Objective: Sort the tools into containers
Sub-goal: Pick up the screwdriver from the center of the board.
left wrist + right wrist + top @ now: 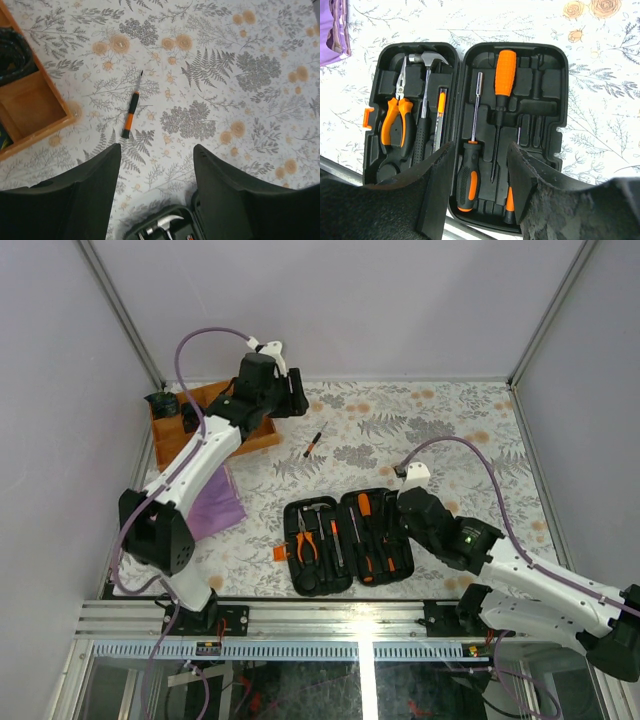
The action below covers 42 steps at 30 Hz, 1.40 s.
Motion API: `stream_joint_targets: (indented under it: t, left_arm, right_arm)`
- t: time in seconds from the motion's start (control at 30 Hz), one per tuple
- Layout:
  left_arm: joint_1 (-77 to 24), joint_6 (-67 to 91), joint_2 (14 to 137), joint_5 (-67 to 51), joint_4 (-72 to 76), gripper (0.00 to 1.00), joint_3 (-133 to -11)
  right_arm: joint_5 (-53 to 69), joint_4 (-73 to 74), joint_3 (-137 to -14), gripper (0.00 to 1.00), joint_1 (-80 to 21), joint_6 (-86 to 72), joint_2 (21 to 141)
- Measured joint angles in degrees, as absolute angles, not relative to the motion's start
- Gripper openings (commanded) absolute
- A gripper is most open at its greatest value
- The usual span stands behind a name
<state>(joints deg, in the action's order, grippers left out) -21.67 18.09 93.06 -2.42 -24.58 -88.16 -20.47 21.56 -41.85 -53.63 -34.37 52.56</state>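
Observation:
The left gripper will next move down and toward the right in the top view, onto the driver's orange handle band (309, 449) (129, 121), because the driver is below the gripper on that side.
The black tool case (347, 540) lies open near the table's front edge. It holds orange-handled pliers (395, 122), a hammer (429, 59) and screwdrivers (469, 175). A thin orange-and-black driver (314, 442) lies loose on the cloth behind the case; it also shows in the left wrist view (132, 107). My left gripper (295, 400) is open and empty, high over the wooden tray's right end; in its wrist view (156, 165) the driver lies ahead of the fingertips. My right gripper (405, 512) is open and empty above the case's right half (477, 165).
An orange-brown wooden divided tray (262, 435) stands at the back left with a dark object (165, 403) in it. A purple cloth (218, 502) lies left of the case. Grey walls close in the flowered table; metal rails run along the front edge.

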Motion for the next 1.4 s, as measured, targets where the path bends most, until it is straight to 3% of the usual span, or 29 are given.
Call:
stream_joint_targets:
  t: [0.5,0.63,1.4]
  left_arm:
    - [-20.1,12.1,120.6,-6.9,-31.6,0.61,-109.3]
    - [-20.1,11.0,125.4,-6.8,-33.1,0.59,-110.3]
    - [-21.9,6.8,135.2,-1.0,-36.8,0.42,-111.5]
  right_arm:
    - [-21.2,24.8,-40.6,0.53,-53.6,-36.6,50.0]
    - [-21.9,25.6,-40.6,0.53,-53.6,-37.1,50.1]
    - [-21.5,26.1,-40.6,0.53,-53.6,-37.6,53.4]
